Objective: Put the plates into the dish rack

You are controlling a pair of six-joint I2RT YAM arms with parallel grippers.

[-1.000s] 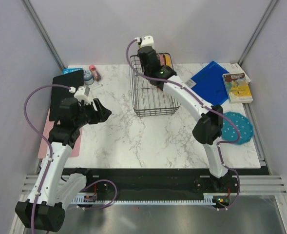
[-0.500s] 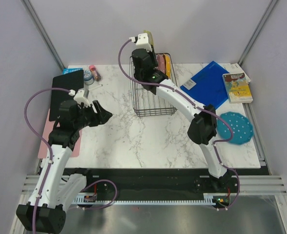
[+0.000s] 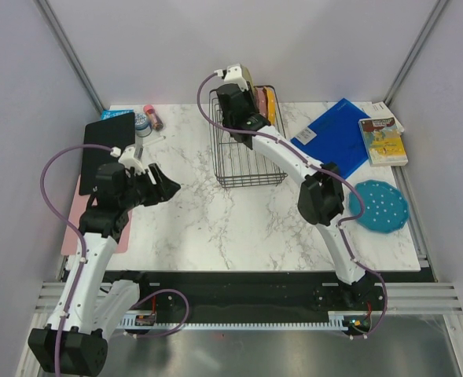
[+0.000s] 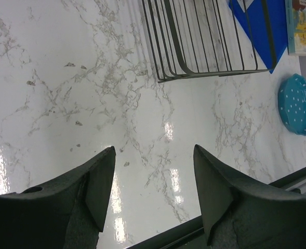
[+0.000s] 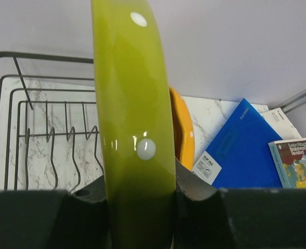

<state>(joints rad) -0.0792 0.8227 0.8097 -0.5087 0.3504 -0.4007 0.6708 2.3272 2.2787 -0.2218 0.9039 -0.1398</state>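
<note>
The robot's right gripper should next lower the lime green plate (image 5: 133, 114), which is already on edge, to the dish rack's wires (image 5: 94, 134) beside the pink plate and release it there, as the wires are below it.
My right gripper (image 3: 241, 88) is shut on the lime green plate (image 3: 248, 77) and holds it on edge over the back of the black wire dish rack (image 3: 245, 157). In the right wrist view the gripper (image 5: 137, 191) clamps the green plate (image 5: 133, 114) upright, with the rack prongs (image 5: 49, 139) to its left. The orange-yellow plate (image 5: 184, 132) stands just behind it. The pink plate (image 3: 259, 97) and the orange-yellow plate (image 3: 270, 102) stand in the rack. The teal plate (image 3: 379, 206) lies flat at the table's right. My left gripper (image 3: 166, 182) is open and empty above the marble; it also shows in the left wrist view (image 4: 153, 187).
A blue folder (image 3: 337, 133) and a book (image 3: 382, 140) lie at the back right. A black tablet (image 3: 108, 153) lies on a pink mat (image 3: 72, 228) at the left. Small bottles (image 3: 148, 118) stand at the back left. The left wrist view shows the rack (image 4: 199, 41) and the teal plate (image 4: 297, 104).
My right gripper has turned and come down a little over the rack's back with the green plate, which now shows beside the pink plate. The left arm has barely moved.
</note>
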